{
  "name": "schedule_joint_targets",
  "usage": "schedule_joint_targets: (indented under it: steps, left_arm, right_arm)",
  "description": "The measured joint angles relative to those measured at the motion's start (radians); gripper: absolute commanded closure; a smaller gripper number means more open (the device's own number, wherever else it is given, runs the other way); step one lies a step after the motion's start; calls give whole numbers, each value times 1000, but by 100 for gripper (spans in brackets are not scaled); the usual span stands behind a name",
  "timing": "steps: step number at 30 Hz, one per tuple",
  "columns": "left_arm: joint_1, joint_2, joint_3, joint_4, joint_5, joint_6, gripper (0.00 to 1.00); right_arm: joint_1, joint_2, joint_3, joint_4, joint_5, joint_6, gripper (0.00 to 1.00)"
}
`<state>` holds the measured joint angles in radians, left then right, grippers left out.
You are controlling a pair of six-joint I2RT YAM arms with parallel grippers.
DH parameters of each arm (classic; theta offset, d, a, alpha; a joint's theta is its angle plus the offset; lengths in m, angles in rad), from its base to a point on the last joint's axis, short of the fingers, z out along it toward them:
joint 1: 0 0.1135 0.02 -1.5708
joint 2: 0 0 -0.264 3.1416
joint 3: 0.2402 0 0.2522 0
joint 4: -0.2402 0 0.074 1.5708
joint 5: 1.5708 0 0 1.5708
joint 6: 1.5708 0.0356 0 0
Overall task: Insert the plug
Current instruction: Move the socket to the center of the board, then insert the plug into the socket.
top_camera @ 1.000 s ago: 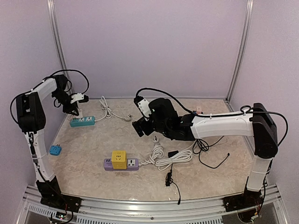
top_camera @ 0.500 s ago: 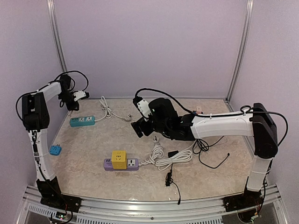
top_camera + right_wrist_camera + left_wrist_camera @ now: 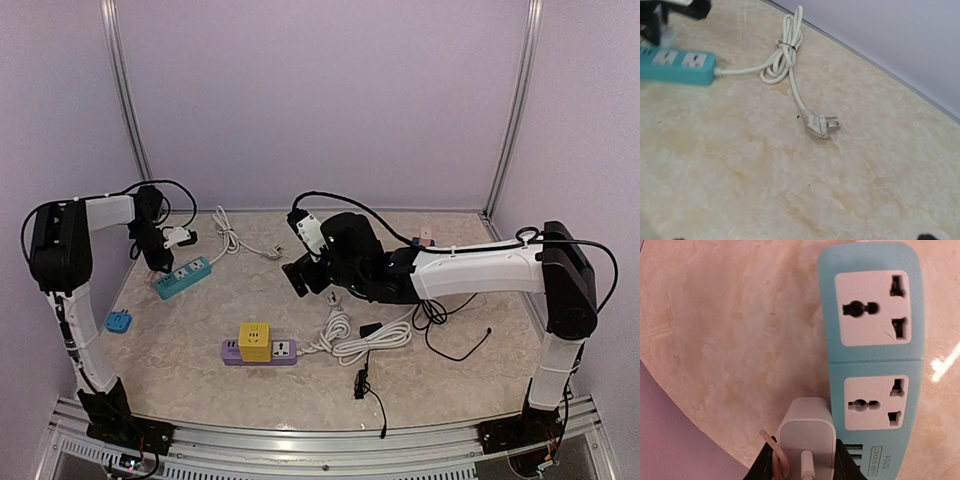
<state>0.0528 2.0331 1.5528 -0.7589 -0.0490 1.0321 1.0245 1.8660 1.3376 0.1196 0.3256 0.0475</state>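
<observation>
The left gripper lifts next, shifts over the nearer socket (image 3: 181, 273) (image 3: 876, 403) and lowers the plug to release it, as the socket lies to its right in the wrist view.
A white plug (image 3: 806, 437), a small square adapter with a cable at its back, sits between the black fingers (image 3: 762, 467) of my left gripper (image 3: 805, 462), which is shut on it. It hangs just left of the teal power strip (image 3: 872, 355), level with the strip's nearer socket and beside it, not in it. From above, the left gripper (image 3: 160, 255) is at the far left over the strip (image 3: 182, 277). My right gripper (image 3: 298, 275) hovers open mid-table with nothing in it.
The strip's own white cord (image 3: 785, 55) lies coiled, ending in a loose plug (image 3: 820, 125). A purple strip (image 3: 285, 352) carrying a yellow cube (image 3: 254, 340) lies front centre beside a white cable coil (image 3: 350, 340). A blue adapter (image 3: 118, 321) lies at the left, black cables (image 3: 365, 385) at the front.
My left arm has come down and nearer with the plug, ending beside the teal strip. The strip has shifted and now lies tilted. The right arm has not moved.
</observation>
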Motion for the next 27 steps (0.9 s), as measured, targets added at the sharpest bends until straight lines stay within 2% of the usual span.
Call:
schedule_joint_targets:
  steps: [3, 6, 9, 14, 20, 27]
  left_arm:
    - [-42, -94, -121, -14, 21, -39, 100]
    - [-94, -144, -174, -47, 19, -90, 100]
    - [-124, -146, -129, -71, -5, -187, 100]
    - [-119, -146, 53, -79, 11, -377, 100]
    - [-134, -166, 41, -79, 100, -609, 100]
    - [-147, -168, -100, -60, 174, -711, 100]
  right_arm:
    - [0, 0, 0, 4, 0, 0, 0]
    - [0, 0, 0, 6, -2, 0, 0]
    - [0, 0, 0, 5, -9, 0, 0]
    - [0, 0, 0, 5, -11, 0, 0]
    - [0, 0, 0, 5, -11, 2, 0]
    - [0, 0, 0, 1, -11, 2, 0]
